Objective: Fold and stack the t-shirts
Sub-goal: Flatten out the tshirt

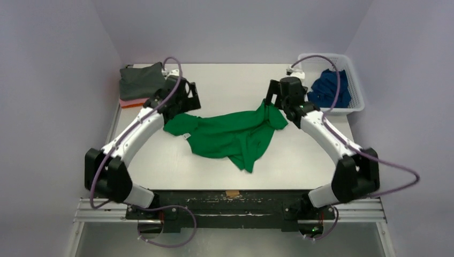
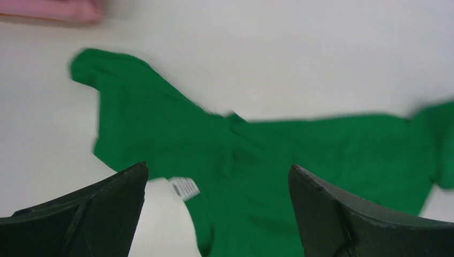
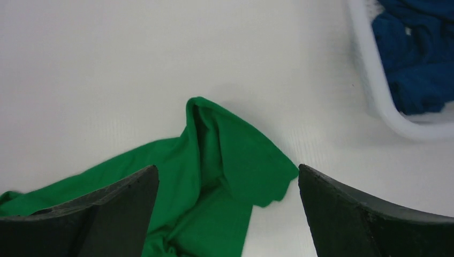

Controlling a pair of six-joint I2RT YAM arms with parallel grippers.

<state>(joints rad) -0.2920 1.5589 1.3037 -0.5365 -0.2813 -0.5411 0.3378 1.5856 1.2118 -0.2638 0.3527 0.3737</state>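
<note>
I need to move my left gripper back and toward the right in the top view next, then turn and lower it onto the green t-shirt's near tip (image 1: 248, 167), which sticks out bunched.
A bright green t-shirt (image 1: 230, 136) lies crumpled and spread across the middle of the table. My left gripper (image 1: 179, 107) hovers open over its left end, near the white neck label (image 2: 184, 187). My right gripper (image 1: 273, 104) hovers open over its right sleeve (image 3: 241, 160). Neither holds cloth. A folded dark grey t-shirt (image 1: 140, 80) lies on pink and orange ones (image 1: 134, 101) at the back left. A royal blue t-shirt (image 1: 329, 88) lies bunched in the basket.
The white plastic lattice basket (image 1: 356, 80) stands at the back right, close beside my right arm; its rim shows in the right wrist view (image 3: 375, 101). Walls enclose the table on the left, back and right.
</note>
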